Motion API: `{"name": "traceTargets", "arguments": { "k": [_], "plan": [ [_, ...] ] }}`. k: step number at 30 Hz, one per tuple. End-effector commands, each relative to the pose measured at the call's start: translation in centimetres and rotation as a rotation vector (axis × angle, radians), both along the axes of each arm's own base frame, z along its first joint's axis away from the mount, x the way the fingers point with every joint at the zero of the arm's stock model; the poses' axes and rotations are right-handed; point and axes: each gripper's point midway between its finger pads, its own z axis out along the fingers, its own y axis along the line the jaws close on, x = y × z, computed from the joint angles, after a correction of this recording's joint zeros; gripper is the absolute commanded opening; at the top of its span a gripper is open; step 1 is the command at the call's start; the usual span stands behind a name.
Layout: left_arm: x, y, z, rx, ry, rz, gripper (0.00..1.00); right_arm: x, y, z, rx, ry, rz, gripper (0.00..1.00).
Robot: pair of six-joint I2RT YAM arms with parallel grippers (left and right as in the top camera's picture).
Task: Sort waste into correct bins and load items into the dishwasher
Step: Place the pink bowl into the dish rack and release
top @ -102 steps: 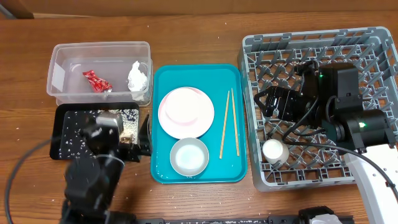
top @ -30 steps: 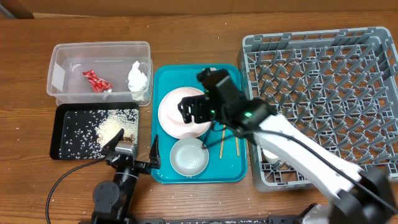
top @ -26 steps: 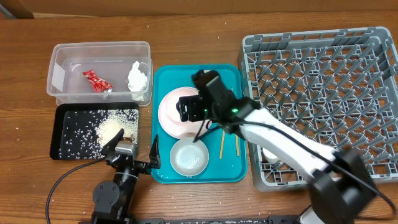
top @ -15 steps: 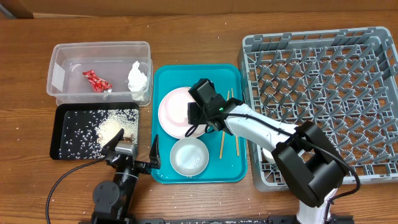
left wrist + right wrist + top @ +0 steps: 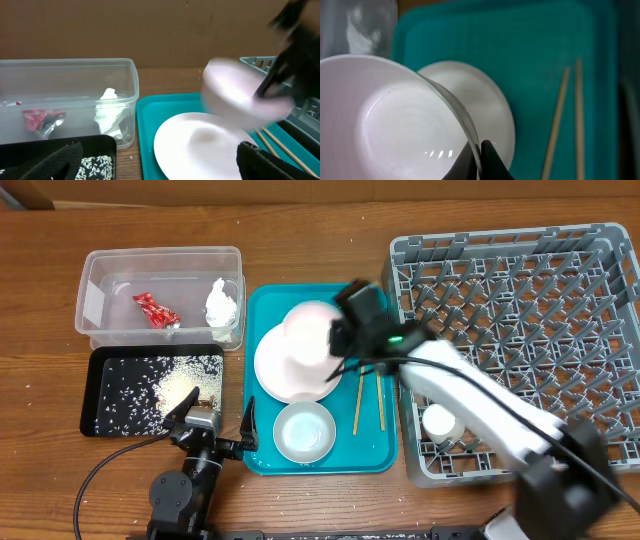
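My right gripper swings over to the right in the overhead view next, tilts the pink bowl among the dish rack's empty far wires and releases it.
My right gripper (image 5: 340,336) is shut on the rim of a small pink bowl (image 5: 311,330), which hangs tilted above the pale pink plate (image 5: 288,372). In the right wrist view the fingertips (image 5: 487,152) pinch the bowl (image 5: 405,120) wall, with the plate (image 5: 492,107) below. A white bowl (image 5: 304,430) and two chopsticks (image 5: 360,392) lie on the teal tray (image 5: 265,305). The grey dish rack (image 5: 520,270) holds a tiny white cup (image 5: 438,422). My left gripper (image 5: 215,420) (image 5: 157,167) is open and empty near the table's front edge.
The clear tub (image 5: 100,270) holds a white napkin (image 5: 222,302) and a red wrapper (image 5: 155,310). The black tray (image 5: 92,380) in front of it holds rice grains (image 5: 150,390). The right arm stretches from the rack's front corner over the teal tray.
The right gripper shut on the pink bowl's rim and lifted it off the plate, shifting up and toward the rack. The left arm has moved down.
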Motion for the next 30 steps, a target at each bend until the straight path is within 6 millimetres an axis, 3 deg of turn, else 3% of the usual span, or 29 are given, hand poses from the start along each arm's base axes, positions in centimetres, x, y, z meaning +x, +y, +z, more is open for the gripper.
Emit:
{"name": "traceTargets", "arguments": {
  "k": [1,4,5,8,9,12,16,20,25,30],
  "plan": [
    [0.0,0.3,0.0,0.007,-0.008,0.011,1.00,2.1,-6.5,7.7,-0.037,-0.192,-0.195,0.04],
    [0.0,0.3,0.0,0.007,-0.008,0.011,1.00,1.6,-14.3,9.9,-0.211,-0.248,-0.402,0.04],
    [0.0,0.3,0.0,0.007,-0.008,0.011,1.00,0.9,-18.2,10.6,-0.319,-0.262,-0.520,0.04],
    [0.0,0.3,0.0,0.007,-0.008,0.011,1.00,-1.8,-26.2,11.7,-0.549,-0.273,-0.827,0.04],
    [0.0,0.3,0.0,0.007,-0.008,0.011,1.00,-2.8,-28.5,11.7,-0.611,-0.271,-0.925,0.04],
    [0.0,0.3,0.0,0.007,-0.008,0.011,1.00,-4.2,-32.2,10.7,-0.653,-0.238,-1.092,0.04],
    [0.0,0.3,0.0,0.007,-0.008,0.011,1.00,-4.4,-35.3,8.2,-0.727,-0.159,-1.162,0.04],
    [0.0,0.3,0.0,0.007,-0.008,0.011,1.00,-3.9,-37.1,5.5,-0.829,-0.081,-1.170,0.04],
    [0.0,0.3,0.0,0.007,-0.008,0.011,1.00,-3.1,-36.9,3.4,-0.942,-0.035,-1.104,0.04],
    [0.0,0.3,0.0,0.007,-0.008,0.011,1.00,-2.2,-35.7,2.6,-1.030,-0.023,-0.998,0.04]
  ]
}}
